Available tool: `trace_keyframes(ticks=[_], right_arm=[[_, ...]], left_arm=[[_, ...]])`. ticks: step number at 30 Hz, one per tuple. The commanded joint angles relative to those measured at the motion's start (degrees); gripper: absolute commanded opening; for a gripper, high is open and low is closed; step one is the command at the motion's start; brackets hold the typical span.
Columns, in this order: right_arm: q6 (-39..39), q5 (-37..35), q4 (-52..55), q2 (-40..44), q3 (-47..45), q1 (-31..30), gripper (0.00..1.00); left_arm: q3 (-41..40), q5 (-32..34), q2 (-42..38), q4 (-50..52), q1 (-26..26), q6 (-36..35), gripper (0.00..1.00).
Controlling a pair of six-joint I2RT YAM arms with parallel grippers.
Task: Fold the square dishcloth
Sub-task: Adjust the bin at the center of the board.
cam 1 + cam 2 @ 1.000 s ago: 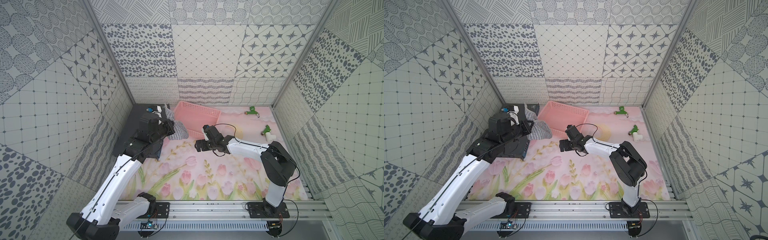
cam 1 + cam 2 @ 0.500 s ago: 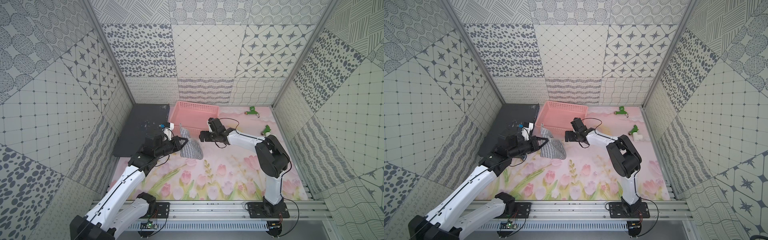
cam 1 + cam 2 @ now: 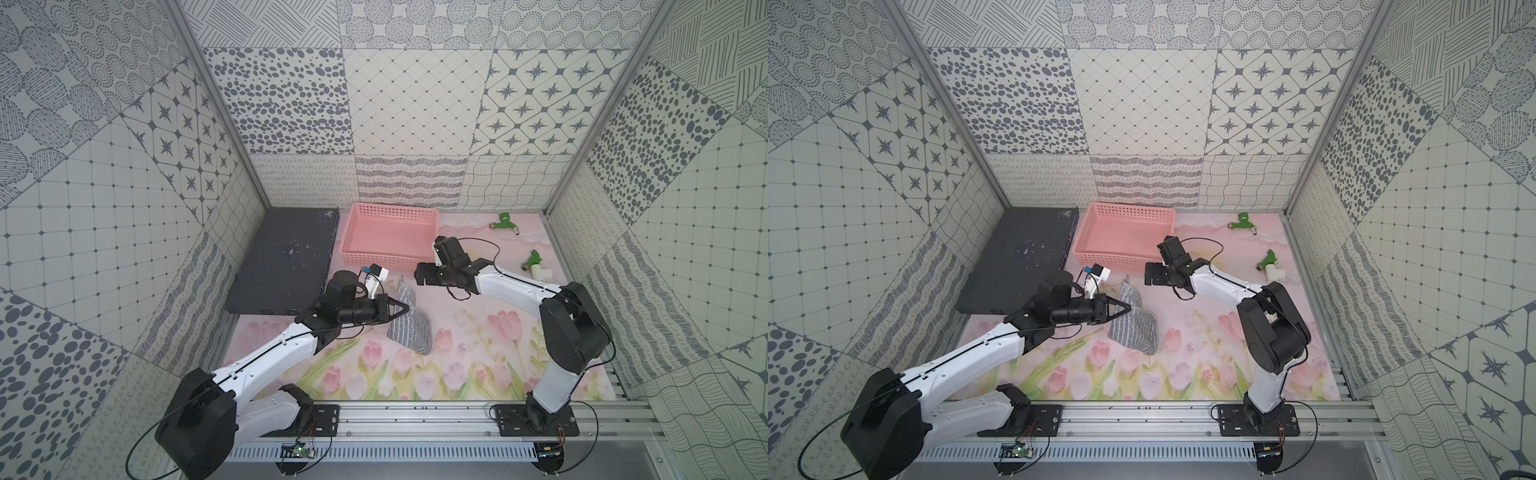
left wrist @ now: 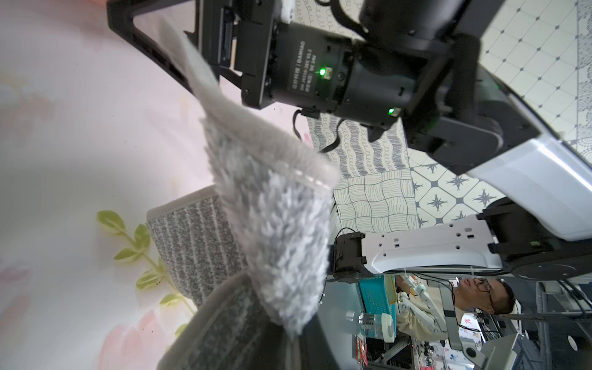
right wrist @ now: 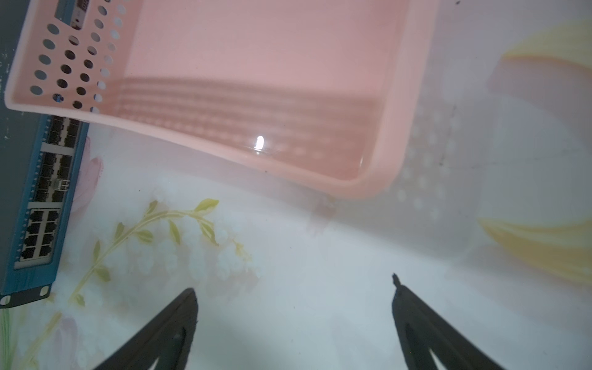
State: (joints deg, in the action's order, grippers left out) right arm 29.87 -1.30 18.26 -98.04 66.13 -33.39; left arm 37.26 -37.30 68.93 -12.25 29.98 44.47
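Observation:
The robot's left gripper will go down toward the flowered mat (image 3: 465,357) in front of the basket and let go of the dishcloth there, because the lower end of the bunched cloth already rests on the mat.
The square dishcloth (image 3: 410,329) (image 3: 1134,332), grey with thin whitish stripes, droops in a bunch from my left gripper (image 3: 404,309) (image 3: 1126,308), which is shut on it. Its lower end hangs just above the flowered mat (image 3: 465,357). In the left wrist view the cloth (image 4: 272,224) fills the middle and hides my own jaws. My right gripper (image 3: 419,279) (image 3: 1148,276) hovers open just past the cloth, near the pink basket's front corner. The right wrist view shows that gripper (image 5: 293,298) with its fingers wide apart and only mat between them.
The pink basket (image 3: 386,261) (image 5: 384,182) stands at the back. A dark network switch (image 3: 286,266) (image 5: 41,192) lies at the back left beside it. Two green tap fittings (image 3: 505,222) (image 3: 534,262) lie at the back right.
My left arm has swung from over the dark switch toward the middle of the mat, carrying the dishcloth, whose end now hangs over the mat. The right gripper has shifted slightly toward the basket.

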Motion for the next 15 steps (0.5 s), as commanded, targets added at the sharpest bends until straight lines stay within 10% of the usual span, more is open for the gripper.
trace_keyframes(ticks=[1, 15], right_arm=[[2.46, -6.69, 2.76, 5.57, -3.89, 0.89, 0.97], [4.22, -15.07, 8.35, 19.41, -14.44, 0.54, 0.94]], left_arm=[[3.74, 4.82, 5.92, -13.15, 6.18, -0.59, 0.0], [0.84, 32.8, 9.22, -1.23, 12.25, -10.19, 0.06]])
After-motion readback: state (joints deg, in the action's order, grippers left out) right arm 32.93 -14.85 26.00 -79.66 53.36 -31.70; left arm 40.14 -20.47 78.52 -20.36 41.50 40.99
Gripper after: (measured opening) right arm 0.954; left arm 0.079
